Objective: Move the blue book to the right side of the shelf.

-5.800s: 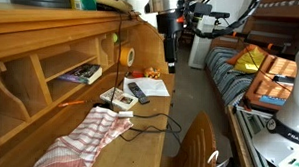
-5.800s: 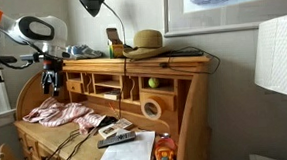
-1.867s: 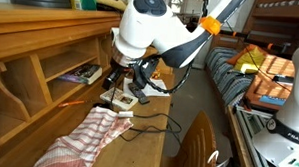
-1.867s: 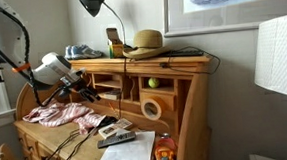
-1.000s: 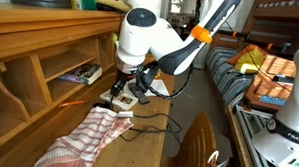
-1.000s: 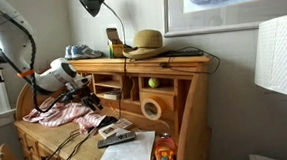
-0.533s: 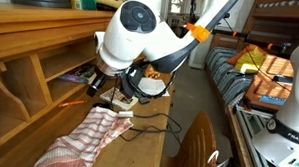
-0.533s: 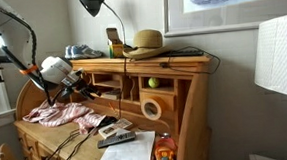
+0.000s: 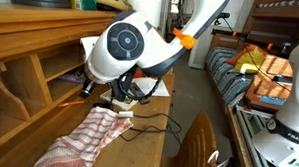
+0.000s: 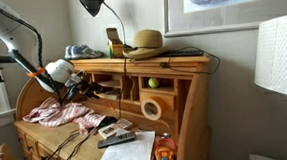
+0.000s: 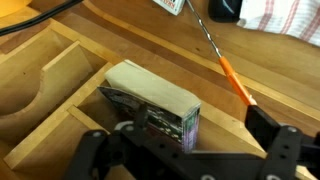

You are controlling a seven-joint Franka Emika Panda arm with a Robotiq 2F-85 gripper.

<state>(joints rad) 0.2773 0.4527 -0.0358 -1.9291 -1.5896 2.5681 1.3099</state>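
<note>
The blue book's patterned lower end (image 11: 186, 126) is still below my gripper's open fingers, so my gripper will next lower deeper into the cubbyhole, onto that end, and close.
The shelf (image 9: 31, 49) is a long light-brown wooden hutch with open cubbyholes; it also shows in the other exterior view (image 10: 133, 66) and in the wrist view (image 11: 60, 70). The blue book (image 11: 150, 100) lies flat in a cubbyhole, showing a pale upper face and a blue-purple patterned end. In both exterior views the arm hides part of it. My gripper (image 11: 198, 132) is open, with dark fingers still above the book's near end and not closed on it. In both exterior views the gripper (image 9: 89, 86) (image 10: 84, 89) is in front of the cubbyhole.
A red-and-white striped cloth (image 9: 82, 141) (image 10: 61, 115) lies on the desk. A black remote (image 10: 115, 132), white paper (image 10: 123, 156) and a black cable (image 9: 148, 121) lie nearby. An orange rod (image 11: 230, 75) lies on the desk. A lamp and hat (image 10: 144, 42) stand on top.
The arm has swung down from above the desk and turned toward the shelf. Over the last second the gripper moved in front of the cubbyhole.
</note>
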